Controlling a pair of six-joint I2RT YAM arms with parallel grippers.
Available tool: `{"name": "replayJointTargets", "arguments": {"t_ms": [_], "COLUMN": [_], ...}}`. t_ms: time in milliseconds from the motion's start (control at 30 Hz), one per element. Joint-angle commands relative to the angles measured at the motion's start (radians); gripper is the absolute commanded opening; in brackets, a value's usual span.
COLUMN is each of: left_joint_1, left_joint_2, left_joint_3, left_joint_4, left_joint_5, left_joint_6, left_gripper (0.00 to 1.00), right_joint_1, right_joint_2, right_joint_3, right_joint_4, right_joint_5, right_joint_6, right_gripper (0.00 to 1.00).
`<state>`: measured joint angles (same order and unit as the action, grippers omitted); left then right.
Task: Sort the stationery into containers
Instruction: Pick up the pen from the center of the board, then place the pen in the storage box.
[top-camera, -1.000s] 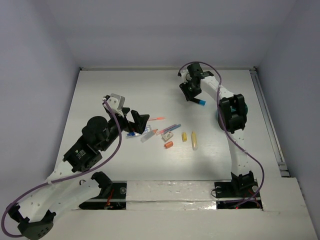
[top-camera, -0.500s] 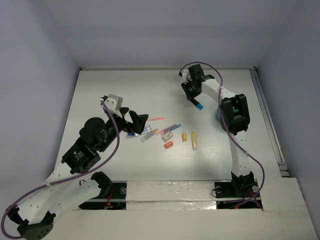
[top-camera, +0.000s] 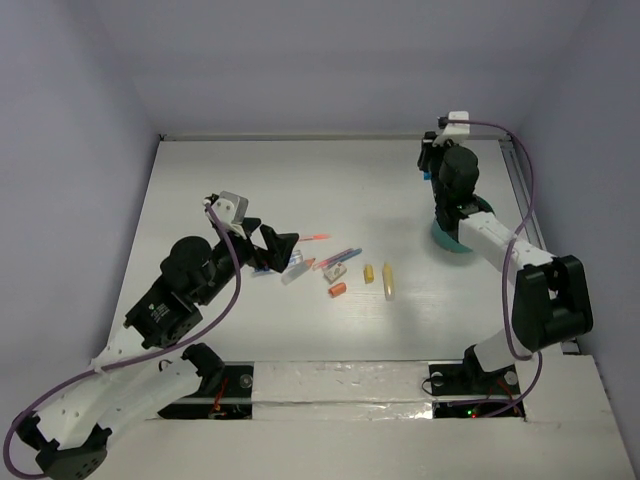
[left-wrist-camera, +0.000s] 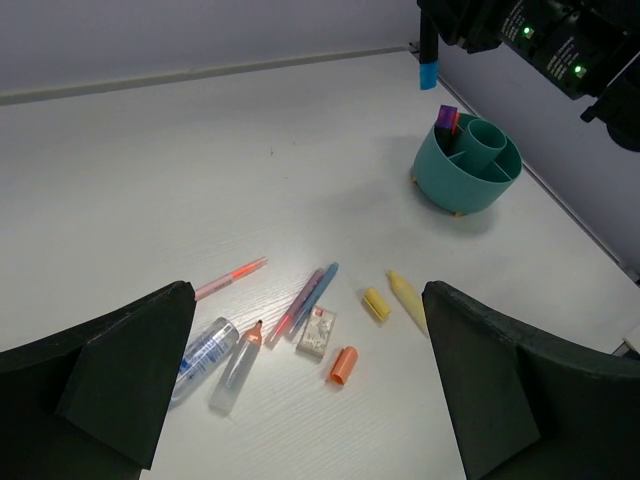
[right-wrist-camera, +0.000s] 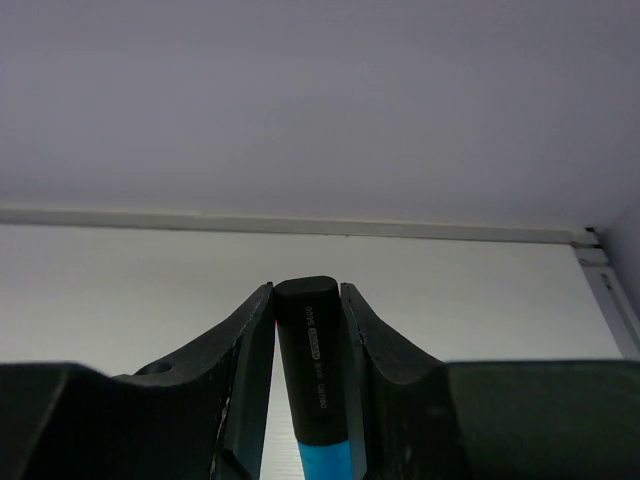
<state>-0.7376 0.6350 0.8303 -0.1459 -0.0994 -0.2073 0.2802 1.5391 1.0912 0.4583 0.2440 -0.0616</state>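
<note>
Next, my right gripper moves back over the teal container (top-camera: 445, 243) with a slight turn, then lowers the black marker beside the purple marker (left-wrist-camera: 447, 118).
My right gripper (right-wrist-camera: 308, 300) is shut on a black marker (right-wrist-camera: 312, 370) with a blue end. The marker (left-wrist-camera: 428, 50) hangs blue end down, above and a little behind the teal container (left-wrist-camera: 467, 165). A purple marker (left-wrist-camera: 447, 118) stands in one of its compartments. In the top view the right gripper (top-camera: 430, 165) is at the far right, just beyond the container (top-camera: 445, 243). My left gripper (left-wrist-camera: 308, 300) stands open above the loose stationery: a thin pink pen (left-wrist-camera: 230, 278), a blue-white pen (left-wrist-camera: 205, 350), a white eraser (left-wrist-camera: 316, 333), an orange stub (left-wrist-camera: 342, 365) and a yellow marker (left-wrist-camera: 407, 300).
A clear highlighter with an orange tip (left-wrist-camera: 237, 368) and a short yellow piece (left-wrist-camera: 376, 304) lie in the same scatter. Two thin pens (left-wrist-camera: 310, 298) lie side by side. The right wall and table rail (top-camera: 530, 230) run close to the right of the container.
The right arm has swung from the middle back of the table to the right, carrying the black and blue marker over beside the container. The left arm has barely moved.
</note>
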Motion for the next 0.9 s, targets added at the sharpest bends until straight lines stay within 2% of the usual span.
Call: {"name": "replayJointTargets", "arguments": {"t_ms": [0, 133, 367, 867], "left_joint_1": [0.007, 0.007, 0.007, 0.007], "left_joint_2": [-0.015, -0.023, -0.015, -0.004], "left_joint_3": [-0.003, -0.005, -0.007, -0.005], "left_joint_4": [0.060, 0.062, 0.063, 0.063], "left_joint_5": [0.029, 0.032, 0.041, 0.043], "left_joint_6": [0.005, 0.005, 0.005, 0.006], "left_gripper": [0.97, 0.97, 0.97, 0.98], "right_joint_1": [-0.004, -0.025, -0.055, -0.084], "right_joint_2": [-0.013, -0.022, -0.031, -0.027], "right_joint_3": [-0.117, -0.194, -0.272, -0.352], "right_joint_4": [0.238, 0.373, 0.440, 0.430], "right_joint_5": [0.193, 0.279, 0.348, 0.367], "right_joint_6": [0.028, 0.014, 0.046, 0.124], "right_gripper": [0.08, 0.07, 0.07, 0.07]}}
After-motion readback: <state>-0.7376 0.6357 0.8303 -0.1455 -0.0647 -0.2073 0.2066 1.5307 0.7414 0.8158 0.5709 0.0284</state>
